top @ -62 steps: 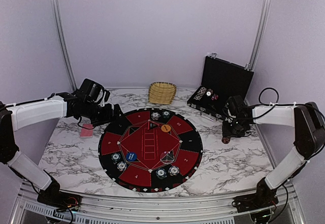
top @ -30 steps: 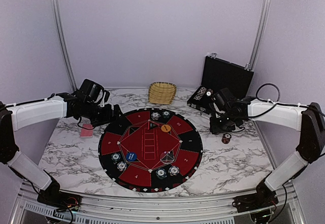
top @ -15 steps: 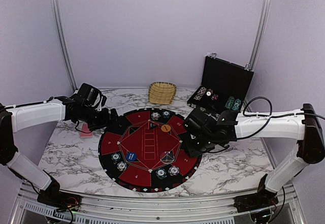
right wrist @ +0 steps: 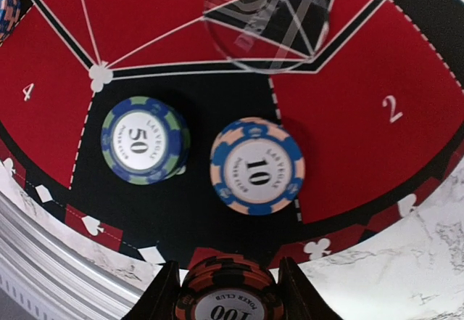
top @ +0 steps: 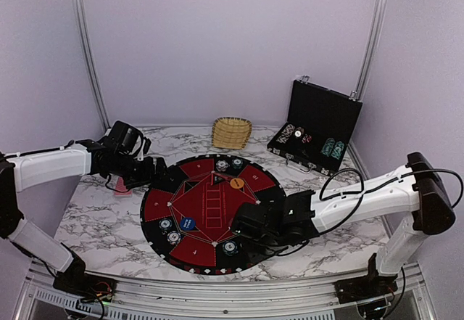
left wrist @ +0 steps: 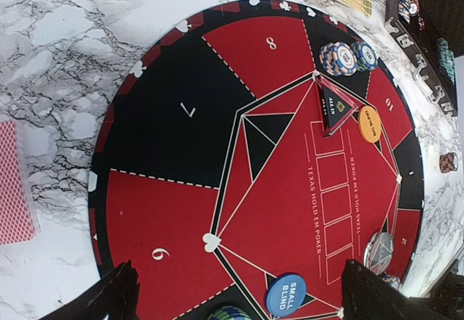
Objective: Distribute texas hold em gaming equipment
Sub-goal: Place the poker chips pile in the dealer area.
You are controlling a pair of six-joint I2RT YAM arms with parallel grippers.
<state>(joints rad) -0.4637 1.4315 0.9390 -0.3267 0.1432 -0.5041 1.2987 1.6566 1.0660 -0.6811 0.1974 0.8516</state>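
Note:
The black patch (right wrist: 152, 228) between the blue-green stack (right wrist: 143, 141) and the mat's rim is bare, so I should move my right gripper to the left in the top view and lower it onto that patch next.
My right gripper (right wrist: 228, 282) is shut on a stack of orange-and-black "100" poker chips (right wrist: 228, 302). It hovers at the near right rim of the round mat (top: 210, 207); in the top view that gripper (top: 241, 228) is low over the mat. Just ahead of it lie a blue-green "50" stack (right wrist: 143, 141) and a blue-and-peach "10" stack (right wrist: 257, 165). My left gripper (left wrist: 239, 302) hangs open over the mat's left side, holding nothing. A blue small-blind button (left wrist: 285, 293), an orange button (left wrist: 369, 124), two chip stacks (left wrist: 338, 58) and red-backed cards (left wrist: 14, 182) show there.
A clear disc (right wrist: 264, 19) lies on the mat near slot 2. A dark red chip stack (left wrist: 448, 162) stands on the marble right of the mat. The open black chip case (top: 319, 128) sits back right, the wicker basket (top: 232, 132) at back centre.
My right arm has swung from beside the case across to the mat's near right part, carrying the chip stack. The left arm has edged slightly front left, still open.

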